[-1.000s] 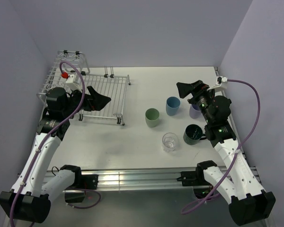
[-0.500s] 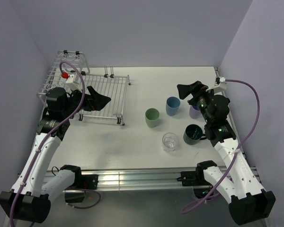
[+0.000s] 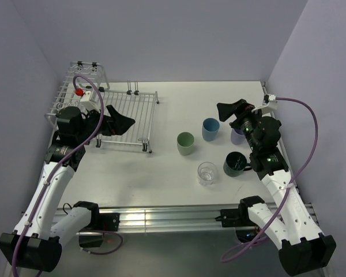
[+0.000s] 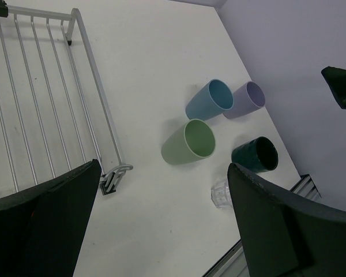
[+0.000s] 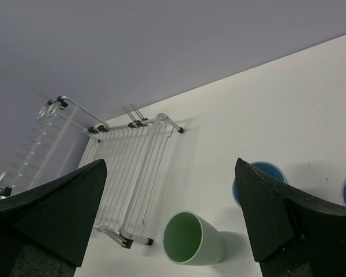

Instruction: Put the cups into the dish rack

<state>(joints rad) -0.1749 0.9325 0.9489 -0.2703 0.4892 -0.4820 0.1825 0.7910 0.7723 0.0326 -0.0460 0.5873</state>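
Observation:
The cup's opening faces up. My right gripper should next move down and to the left in the top view, onto the pale green cup's rack-side rim (image 3: pixel 178 139) (image 5: pixel 165 235).
Five cups stand upright on the white table, right of centre: pale green (image 3: pixel 185 143), light blue (image 3: pixel 210 129), lavender (image 3: pixel 237 137) partly behind my right arm, the dark green mug (image 3: pixel 235 164) and the clear glass (image 3: pixel 206 173). The white wire dish rack (image 3: pixel 132 107) lies at the back left and holds no cups. My left gripper (image 3: pixel 124 122) is open and empty above the rack's flat tray. My right gripper (image 3: pixel 230 109) is open and empty, raised behind the blue and lavender cups. The left wrist view shows the green cup (image 4: pixel 190 142), blue cup (image 4: pixel 210 101), lavender cup (image 4: pixel 245 99), mug (image 4: pixel 255 154) and glass (image 4: pixel 220 194).
The rack's raised basket (image 3: pixel 85 74) sits at the far left corner by the left wall. Purple walls close the table on the left, back and right. A metal rail (image 3: pixel 161 218) runs along the near edge. The right wrist view shows the rack tray (image 5: pixel 132 167) and green cup (image 5: pixel 194 239).
My right gripper has shifted very slightly to the right. The left arm and all the cups have stayed where they were.

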